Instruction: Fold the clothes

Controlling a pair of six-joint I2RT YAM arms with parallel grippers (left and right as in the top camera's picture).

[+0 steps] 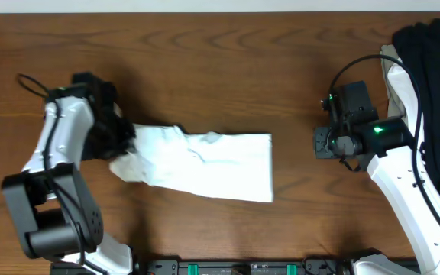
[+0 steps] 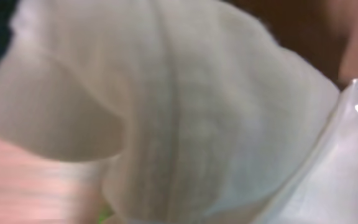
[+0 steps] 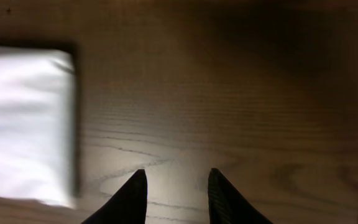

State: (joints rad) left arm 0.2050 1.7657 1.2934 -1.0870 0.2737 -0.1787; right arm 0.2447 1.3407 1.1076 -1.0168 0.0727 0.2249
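The robot's left gripper will next go across over the folded T-shirt's flat end (image 1: 244, 165) and let go of the T-shirt, as that end is to the gripper's right in the overhead view.
The white T-shirt (image 1: 205, 164) lies folded into a long band in the middle of the wooden table (image 1: 228, 69). Its left end is bunched up under my left gripper (image 1: 124, 147), which is shut on the fabric. In the left wrist view the white cloth (image 2: 185, 112) fills nearly the whole frame and hides the fingers; a speck of green print (image 2: 107, 214) shows at the bottom. My right gripper (image 3: 178, 177) (image 1: 319, 142) hovers open over bare wood to the right of the shirt's right edge (image 3: 23, 118), with nothing between its fingers.
A pile of other clothes sits at the far right edge, black fabric (image 1: 434, 84) over a pale garment (image 1: 394, 72), with the right arm beside it. A black rail (image 1: 243, 267) runs along the front edge.
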